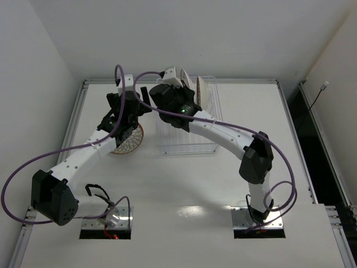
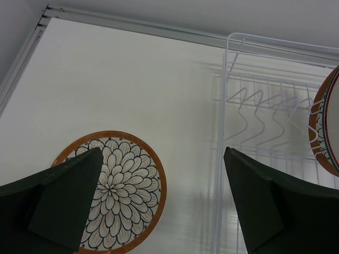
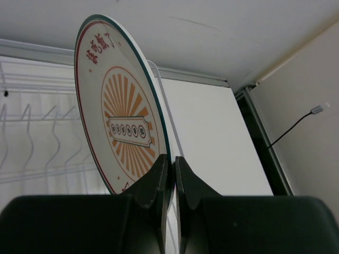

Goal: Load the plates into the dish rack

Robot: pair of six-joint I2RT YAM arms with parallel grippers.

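The sunburst plate shifts slightly with my right gripper toward the standing cream plate next, then comes down to the rack wires [image 2: 249, 106] beside that plate.
A petal-pattern plate [image 1: 129, 143] lies flat on the table left of the dish rack [image 1: 187, 146]; it also shows in the left wrist view [image 2: 119, 185]. My left gripper [image 1: 124, 120] hovers above it, open and empty [image 2: 163, 153]. My right gripper [image 1: 174, 79] is shut on the lower rim [image 3: 172, 159] of the sunburst plate [image 3: 119, 116] and holds it upright over the far end of the rack. Another cream plate [image 1: 203, 92] stands on edge in the rack to the right of it. A plate's orange rim [image 2: 323, 127] shows among the rack wires [image 2: 249, 106].
The rack's near slots [image 1: 184, 134] hold nothing. Metal rails [image 1: 78, 111] edge the table on the left and at the back. A dark gap with a cable [image 1: 312, 106] runs along the right side. Purple cables [image 1: 33, 162] loop over both arms.
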